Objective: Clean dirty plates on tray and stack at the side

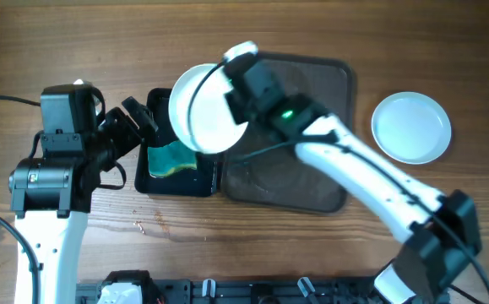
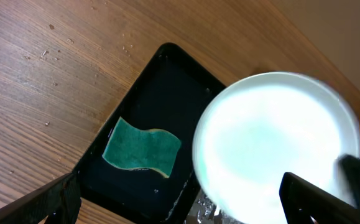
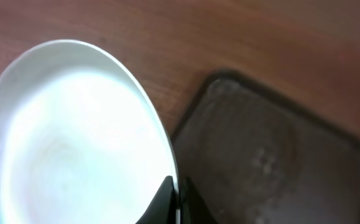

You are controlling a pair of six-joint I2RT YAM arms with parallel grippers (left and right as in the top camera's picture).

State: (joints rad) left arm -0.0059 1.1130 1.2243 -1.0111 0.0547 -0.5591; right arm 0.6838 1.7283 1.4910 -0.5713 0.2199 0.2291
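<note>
Next, my right gripper carries the plate across the tray to the right in the overhead view, lowers it at the stack of white plates and releases it.
My right gripper [image 1: 231, 89] [image 3: 178, 202] is shut on the rim of a plain white plate [image 1: 203, 110] [image 3: 74, 137] and holds it raised and tilted over the left edge of the dark brown tray [image 1: 312, 127] [image 3: 273, 162]. The plate also shows in the left wrist view [image 2: 273, 143]. A white plate [image 1: 410, 127] rests on the table right of the tray. My left gripper [image 1: 134, 122] [image 2: 180, 205] is open and empty above the small black tray [image 1: 155, 181] [image 2: 161, 93], left of the held plate. A green sponge [image 1: 172, 159] [image 2: 141, 147] lies in the black tray.
The brown tray surface looks wet, with no plates lying on it. Black cables run along the table at left. A black rack [image 1: 227, 291] lines the front edge.
</note>
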